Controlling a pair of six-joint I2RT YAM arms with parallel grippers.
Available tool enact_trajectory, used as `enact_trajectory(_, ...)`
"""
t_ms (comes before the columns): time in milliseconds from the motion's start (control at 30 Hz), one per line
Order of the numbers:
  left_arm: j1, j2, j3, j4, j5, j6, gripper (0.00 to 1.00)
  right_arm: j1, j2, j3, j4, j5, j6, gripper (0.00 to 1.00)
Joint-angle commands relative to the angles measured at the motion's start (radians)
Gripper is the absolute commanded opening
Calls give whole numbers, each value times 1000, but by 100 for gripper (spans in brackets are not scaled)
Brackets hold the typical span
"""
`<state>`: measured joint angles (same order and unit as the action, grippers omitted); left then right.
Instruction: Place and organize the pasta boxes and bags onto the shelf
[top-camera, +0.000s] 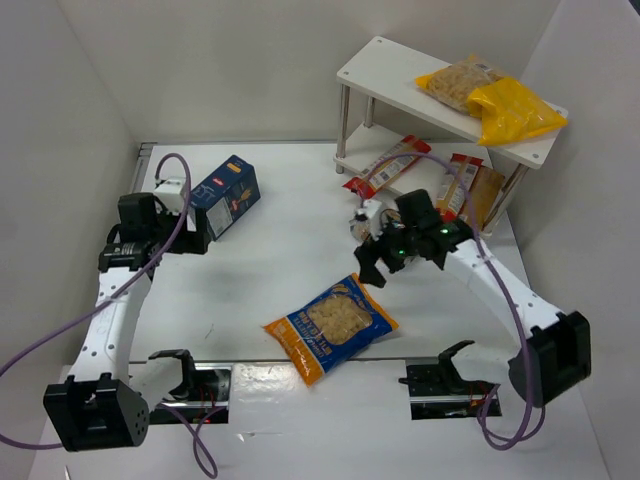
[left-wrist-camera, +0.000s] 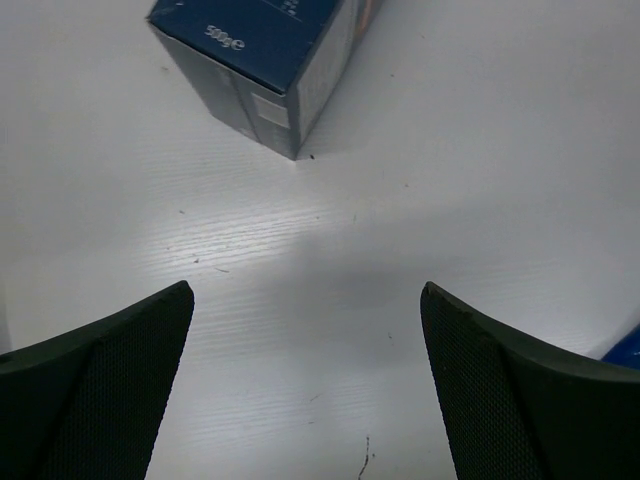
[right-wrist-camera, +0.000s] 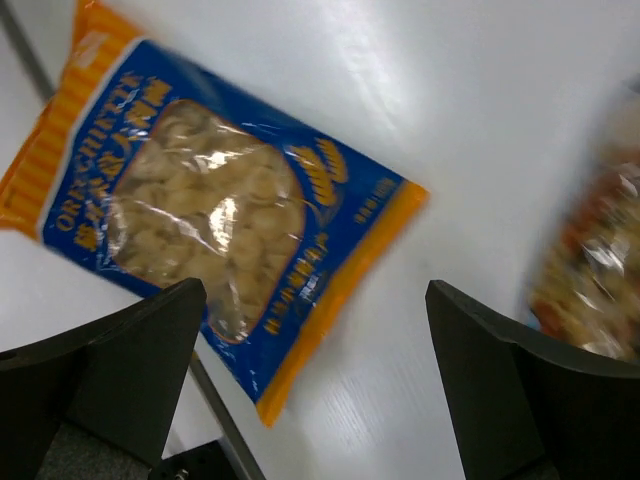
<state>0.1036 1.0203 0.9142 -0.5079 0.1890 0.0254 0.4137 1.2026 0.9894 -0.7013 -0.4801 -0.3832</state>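
Note:
The bag lies flat below my right gripper and to its left in the top view, so next I move that way and down onto its clear window.
The dark-blue pasta box lies on the white table at the left; its corner shows at the top of the left wrist view. My left gripper is open and empty, just short of the box. The orange-and-blue bag lies flat in the middle near the front. My right gripper is open and empty above the bag's far end. The white shelf stands at the back right, with a clear pasta bag and a yellow bag on top and long red-orange bags on the lower board.
White walls close in the table on the left, back and right. Purple cables loop from both arms. Two black brackets sit at the near edge. A blurred red-orange bag shows at the right of the right wrist view.

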Motion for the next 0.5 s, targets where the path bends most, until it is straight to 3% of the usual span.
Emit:
enact_trajectory(0, 42, -40, 5, 23, -8, 22, 100, 161, 113, 72, -72, -40, -94, 100)
enact_trajectory(167, 79, -83, -17, 32, 1, 22, 100, 400, 309, 71, -72, 121, -137, 100)
enact_trajectory(467, 79, -63, -17, 32, -8, 31, 100, 454, 453, 81, -106, 130, -244, 100)
